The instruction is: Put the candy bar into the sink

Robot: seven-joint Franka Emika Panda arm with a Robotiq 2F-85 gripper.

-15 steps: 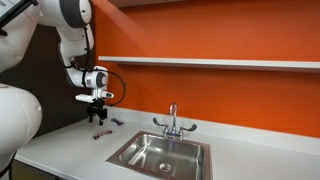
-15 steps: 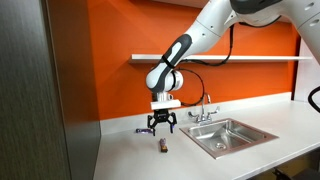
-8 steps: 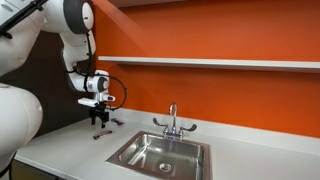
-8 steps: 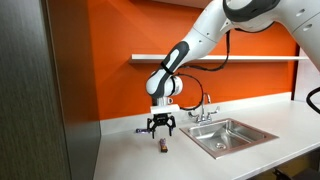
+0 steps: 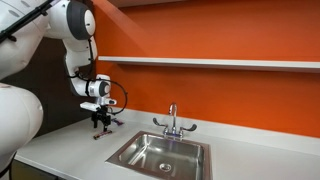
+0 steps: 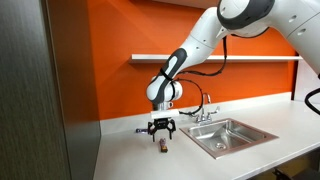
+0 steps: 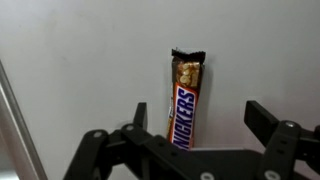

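The robot's gripper will next move down and close on the candy bar's middle (image 6: pixel 163 146) (image 7: pixel 183 118) below it, since its open fingers are already on either side.
The candy bar (image 7: pixel 185 101) is a slim reddish-brown Snickers bar lying on the white counter, between my two open fingers in the wrist view. It shows small and dark under my gripper in both exterior views (image 6: pixel 162 146) (image 5: pixel 100 134). My gripper (image 7: pixel 197 118) is open, pointing straight down just above the bar (image 6: pixel 161 133) (image 5: pixel 99 123). The stainless-steel sink (image 6: pixel 231 135) (image 5: pixel 160 155) with chrome faucet lies apart from the bar along the counter.
A small purple piece (image 5: pixel 116 122) (image 6: pixel 141 130) lies on the counter near the orange wall. A white shelf (image 5: pixel 220 63) runs along the wall above. A dark tall panel (image 6: pixel 30 100) stands at the counter's end.
My gripper has come down toward the candy bar, staying open. The bar has not moved.
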